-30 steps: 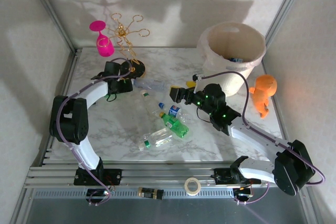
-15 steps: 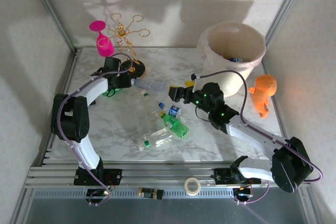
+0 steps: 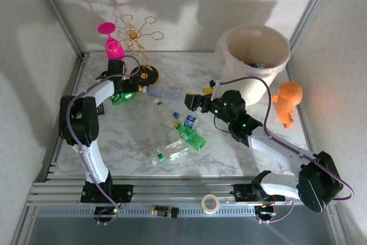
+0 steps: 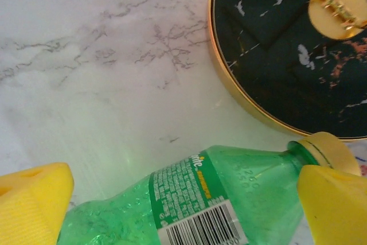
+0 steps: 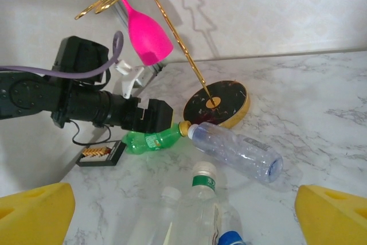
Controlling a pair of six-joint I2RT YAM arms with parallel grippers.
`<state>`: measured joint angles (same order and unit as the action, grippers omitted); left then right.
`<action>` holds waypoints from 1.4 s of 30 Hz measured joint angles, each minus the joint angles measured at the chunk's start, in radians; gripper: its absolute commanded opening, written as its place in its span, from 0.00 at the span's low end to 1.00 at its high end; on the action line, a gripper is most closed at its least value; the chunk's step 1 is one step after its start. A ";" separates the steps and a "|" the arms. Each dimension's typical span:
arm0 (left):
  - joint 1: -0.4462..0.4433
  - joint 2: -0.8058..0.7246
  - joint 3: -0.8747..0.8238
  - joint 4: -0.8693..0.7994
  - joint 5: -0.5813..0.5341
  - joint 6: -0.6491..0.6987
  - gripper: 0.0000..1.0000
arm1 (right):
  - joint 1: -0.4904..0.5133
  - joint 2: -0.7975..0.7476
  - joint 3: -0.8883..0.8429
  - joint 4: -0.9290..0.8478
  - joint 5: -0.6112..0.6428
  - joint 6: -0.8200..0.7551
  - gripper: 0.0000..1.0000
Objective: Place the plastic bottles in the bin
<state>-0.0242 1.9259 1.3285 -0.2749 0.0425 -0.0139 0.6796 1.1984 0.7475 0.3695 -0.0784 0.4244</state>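
Observation:
Next, the left gripper turns and moves back and down onto the green bottle's body [image 4: 117,213] beside its label [image 3: 118,100], since its open fingers span the bottle lengthwise.
A small green bottle [image 4: 200,202] with a yellow cap lies on the marble table [image 3: 218,73] at the back left. My left gripper [image 4: 183,210] hangs open just above it, one yellow pad at each end of the bottle; in the top view the left gripper [image 3: 131,88] is above this green bottle [image 3: 120,97]. A clear bottle [image 3: 167,92] lies cap to cap with it. Several more bottles lie mid-table, among them a green one [image 3: 194,137]. My right gripper [image 3: 192,102] is open above them. The cream bin [image 3: 229,41] stands back right.
A gold rack on a round black base [image 4: 287,44] stands beside the green bottle, with a pink wine glass [image 3: 113,47] hanging from it. A small black box [image 5: 100,153] lies left of the bottle. An orange figure [image 3: 288,100] stands right of the bin.
My left gripper has swung back and left, uncovering the green bottle in the top view. The right arm has hardly moved.

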 measured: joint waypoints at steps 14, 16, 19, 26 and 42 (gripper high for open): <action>-0.011 -0.047 -0.083 -0.053 0.048 -0.107 1.00 | 0.000 -0.002 0.006 0.001 -0.001 -0.001 0.99; -0.023 -0.064 -0.106 -0.069 0.048 -0.127 1.00 | 0.000 -0.001 0.006 0.001 -0.001 -0.001 0.99; -0.049 -0.084 -0.145 -0.084 0.047 -0.149 1.00 | 0.000 0.009 0.009 0.003 -0.002 -0.001 0.99; -0.102 -0.092 -0.198 -0.097 0.003 -0.167 0.94 | 0.000 0.043 0.021 0.005 -0.013 -0.001 0.99; -0.105 -0.076 -0.204 -0.082 -0.065 -0.196 0.54 | 0.000 0.064 0.025 0.008 -0.039 0.000 0.99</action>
<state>-0.1295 1.8496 1.1240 -0.3573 -0.0223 -0.2100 0.6800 1.2625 0.7723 0.3779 -0.1177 0.4240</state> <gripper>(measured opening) 0.599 0.987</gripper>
